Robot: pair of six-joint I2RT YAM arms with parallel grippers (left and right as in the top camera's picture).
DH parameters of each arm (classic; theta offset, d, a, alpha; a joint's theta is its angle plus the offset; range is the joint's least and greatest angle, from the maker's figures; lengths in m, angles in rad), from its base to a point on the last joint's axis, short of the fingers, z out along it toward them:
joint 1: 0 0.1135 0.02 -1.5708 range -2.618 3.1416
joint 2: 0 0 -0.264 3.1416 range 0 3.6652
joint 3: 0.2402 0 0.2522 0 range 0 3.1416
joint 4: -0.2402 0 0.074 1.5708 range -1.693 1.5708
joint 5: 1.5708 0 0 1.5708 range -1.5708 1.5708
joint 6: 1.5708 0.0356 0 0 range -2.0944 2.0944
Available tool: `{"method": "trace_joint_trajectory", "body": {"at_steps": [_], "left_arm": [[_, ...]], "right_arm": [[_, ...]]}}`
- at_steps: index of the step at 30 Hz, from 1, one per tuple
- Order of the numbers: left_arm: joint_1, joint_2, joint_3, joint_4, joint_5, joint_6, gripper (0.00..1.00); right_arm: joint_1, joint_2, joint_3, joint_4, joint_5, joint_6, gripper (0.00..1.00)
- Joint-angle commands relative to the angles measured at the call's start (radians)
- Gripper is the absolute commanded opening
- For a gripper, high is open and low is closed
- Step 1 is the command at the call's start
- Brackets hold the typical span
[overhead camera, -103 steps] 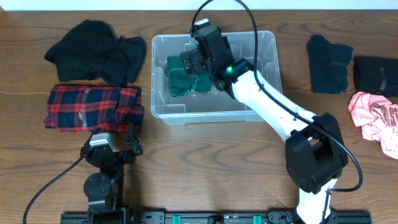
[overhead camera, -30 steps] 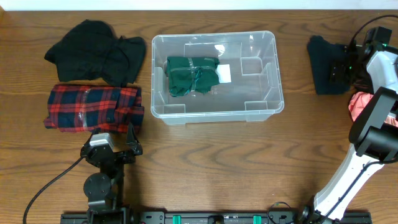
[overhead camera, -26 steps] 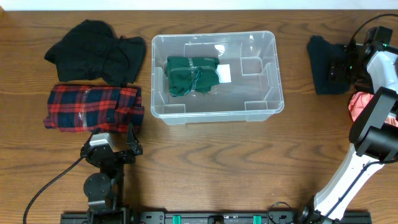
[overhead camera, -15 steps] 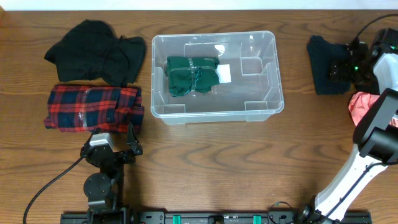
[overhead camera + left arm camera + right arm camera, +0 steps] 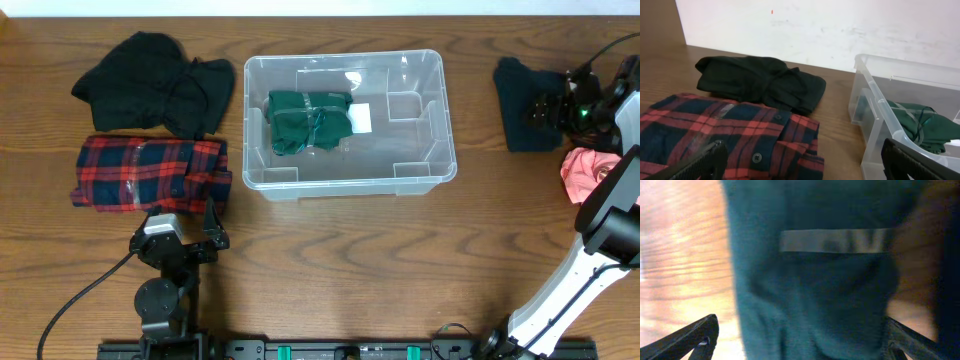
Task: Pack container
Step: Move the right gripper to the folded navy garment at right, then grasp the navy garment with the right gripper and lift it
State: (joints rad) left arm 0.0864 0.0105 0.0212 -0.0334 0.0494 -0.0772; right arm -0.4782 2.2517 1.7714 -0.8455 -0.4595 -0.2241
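Observation:
The dark blue garment lies folded on the table beside another black garment. I will next move my right gripper toward the container (image 5: 440,150) and down onto the dark blue garment's middle.
The clear container (image 5: 440,150) stands mid-table with a folded green garment (image 5: 308,120) inside, toward its left end. My right gripper (image 5: 546,108) is open over a dark blue folded garment (image 5: 520,100) at the far right. In the right wrist view this garment (image 5: 815,290) with its grey label (image 5: 835,241) fills the frame, and the fingertips (image 5: 692,337) stand either side of it. My left gripper (image 5: 183,216) rests open near the front left, nothing between its fingers (image 5: 700,162). The container (image 5: 900,65) shows at that view's right.
A red plaid shirt (image 5: 150,172) and a black garment (image 5: 155,85) lie left of the container. At the far right lie another black garment (image 5: 605,120) and a pink one (image 5: 598,185). The right arm's base stands at the front right.
The right arm has left the green garment in the container and swung to the far right over the dark blue garment, its jaws staying open. The left arm has not moved.

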Motion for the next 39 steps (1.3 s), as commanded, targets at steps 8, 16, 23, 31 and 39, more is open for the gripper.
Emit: {"method": "trace_joint_trajectory", "body": {"at_steps": [8, 16, 23, 31, 39], "left_arm": [[0.005, -0.005, -0.017, -0.034, -0.009, 0.006, 0.98], [0.005, -0.005, -0.017, -0.034, -0.009, 0.006, 0.98], [0.005, -0.005, -0.017, -0.034, -0.009, 0.006, 0.98], [0.005, -0.005, -0.017, -0.034, -0.009, 0.006, 0.98], [0.005, -0.005, -0.017, -0.034, -0.009, 0.006, 0.98]], "right_arm": [[0.053, 0.018, 0.000, -0.044, -0.127, 0.021, 0.99], [0.064, 0.015, 0.002, -0.026, 0.002, 0.080, 0.99], [0.059, -0.031, 0.002, 0.002, 0.021, 0.118, 0.99], [0.060, -0.039, -0.002, 0.090, 0.170, 0.322, 0.99], [0.071, 0.011, -0.002, 0.177, 0.171, 0.404, 0.99]]}}
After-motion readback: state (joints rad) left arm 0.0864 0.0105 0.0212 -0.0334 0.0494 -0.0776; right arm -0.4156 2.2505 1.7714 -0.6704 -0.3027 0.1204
